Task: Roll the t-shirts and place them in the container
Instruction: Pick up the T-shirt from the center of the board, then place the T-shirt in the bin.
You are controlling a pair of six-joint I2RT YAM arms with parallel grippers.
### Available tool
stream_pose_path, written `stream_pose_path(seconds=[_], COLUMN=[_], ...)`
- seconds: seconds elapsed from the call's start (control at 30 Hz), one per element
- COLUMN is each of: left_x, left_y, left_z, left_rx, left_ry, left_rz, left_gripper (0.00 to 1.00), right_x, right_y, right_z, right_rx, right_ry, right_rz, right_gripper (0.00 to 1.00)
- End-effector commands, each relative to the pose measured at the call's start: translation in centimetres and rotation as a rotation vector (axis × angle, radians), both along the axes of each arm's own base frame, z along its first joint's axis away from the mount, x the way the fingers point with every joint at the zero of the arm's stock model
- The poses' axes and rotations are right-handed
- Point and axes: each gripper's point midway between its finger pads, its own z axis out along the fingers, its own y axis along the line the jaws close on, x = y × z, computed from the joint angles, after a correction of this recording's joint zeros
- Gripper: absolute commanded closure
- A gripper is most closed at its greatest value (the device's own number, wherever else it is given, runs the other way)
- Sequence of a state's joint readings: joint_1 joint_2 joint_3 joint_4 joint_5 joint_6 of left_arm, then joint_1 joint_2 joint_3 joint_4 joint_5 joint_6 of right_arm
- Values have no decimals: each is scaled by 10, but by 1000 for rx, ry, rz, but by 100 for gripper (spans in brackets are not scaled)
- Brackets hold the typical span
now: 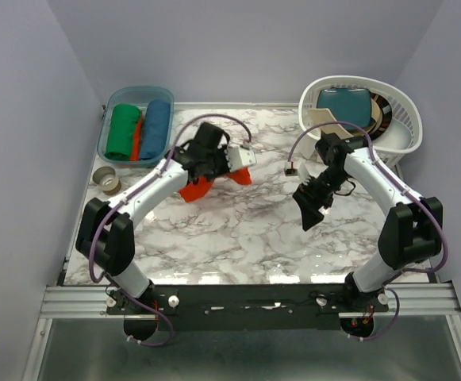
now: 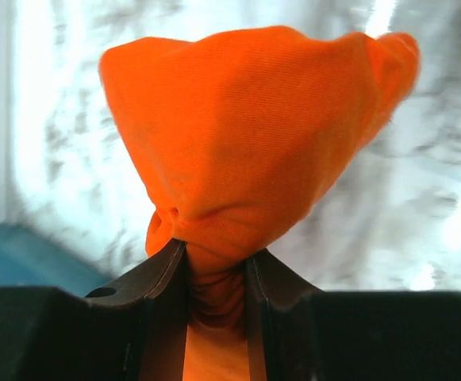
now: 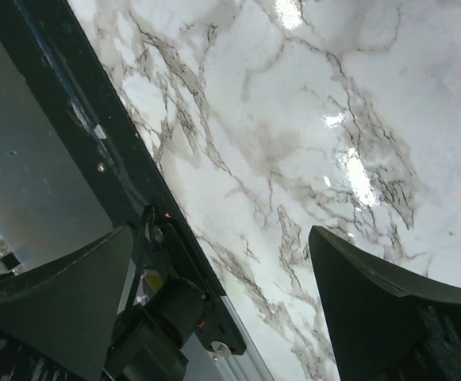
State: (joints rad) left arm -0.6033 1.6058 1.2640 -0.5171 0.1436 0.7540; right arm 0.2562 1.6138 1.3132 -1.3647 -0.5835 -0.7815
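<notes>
I will move my left gripper to its left in the top view, over the blue bin (image 1: pixel 113 154). I will then lower it to release the t-shirt onto the rolls there.
A bright orange-red t-shirt (image 1: pixel 196 189) hangs bunched from my left gripper (image 1: pixel 208 168) above the marble table's back left. In the left wrist view the gripper (image 2: pixel 217 254) is shut on the orange cloth (image 2: pixel 246 135), which bulges out past the fingertips. Rolled green (image 1: pixel 122 131) and blue (image 1: pixel 156 128) t-shirts lie in a blue bin (image 1: pixel 113 154) at the back left, with an orange strip between them. My right gripper (image 1: pixel 309 208) hovers open and empty over the table's right middle; in the right wrist view (image 3: pixel 218 254) marble, the table's dark near edge and an arm base show between its fingers.
A white laundry basket (image 1: pixel 402 123) at the back right holds a teal cloth (image 1: pixel 347 103) and other items. A tape roll (image 1: pixel 106 180) lies at the left edge. The arm bases and a metal rail (image 1: pixel 246 298) run along the near edge.
</notes>
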Motion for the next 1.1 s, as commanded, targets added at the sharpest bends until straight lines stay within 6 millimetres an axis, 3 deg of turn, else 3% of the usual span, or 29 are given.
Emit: stream_pose_path(seconds=[0.0,0.03,0.07,0.1,0.13,0.17,0.2,0.23,0.27,0.3,0.33,0.5,0.63,0.67,0.73,1.07], left_x=[74,98,110,131,149,166,184,203,212,223,237,266,279,282,282,288], left_y=[42,68,81,91,100,134,146,157,183,192,201,251,267,267,269,276], left_z=[89,88,94,132,122,130,168,154,158,187,168,173,159,160,142,113], left_rx=[-88,-55,-42,-75,-62,-29,-61,-37,1,-14,39,182,264,266,349,466], left_ry=[-152,-160,-167,-243,-223,-255,-342,-331,-357,-435,-430,-638,-697,-727,-716,-726], left_rz=[181,272,321,374,431,547,604,650,736,776,805,1010,1095,1107,1100,1099], left_gripper=[100,100,100,100,100,100,100,100,100,100,100,100,100,100,100,100], right_x=[-13,-12,-11,-11,-12,-11,-12,-7,-2,5,12,30,32,33,33,33], right_y=[-11,-10,-10,-10,-11,-12,-12,-15,-18,-21,-28,-36,-38,-41,-42,-47], right_z=[14,14,12,9,4,-1,-5,-9,-10,-8,-9,-8,-13,-14,-16,-28], right_rx=[-69,-66,-69,-79,-88,-98,-110,-125,-135,-137,-154,-189,-189,-189,-188,-179], right_ry=[35,33,37,50,56,64,82,73,64,43,36,9,22,27,54,131], right_rz=[-24,-31,-40,-58,-65,-72,-86,-109,-126,-138,-155,-145,-134,-137,-135,-177], right_gripper=[0,0,0,0,0,0,0,0,0,0,0,0,0,0,0,0])
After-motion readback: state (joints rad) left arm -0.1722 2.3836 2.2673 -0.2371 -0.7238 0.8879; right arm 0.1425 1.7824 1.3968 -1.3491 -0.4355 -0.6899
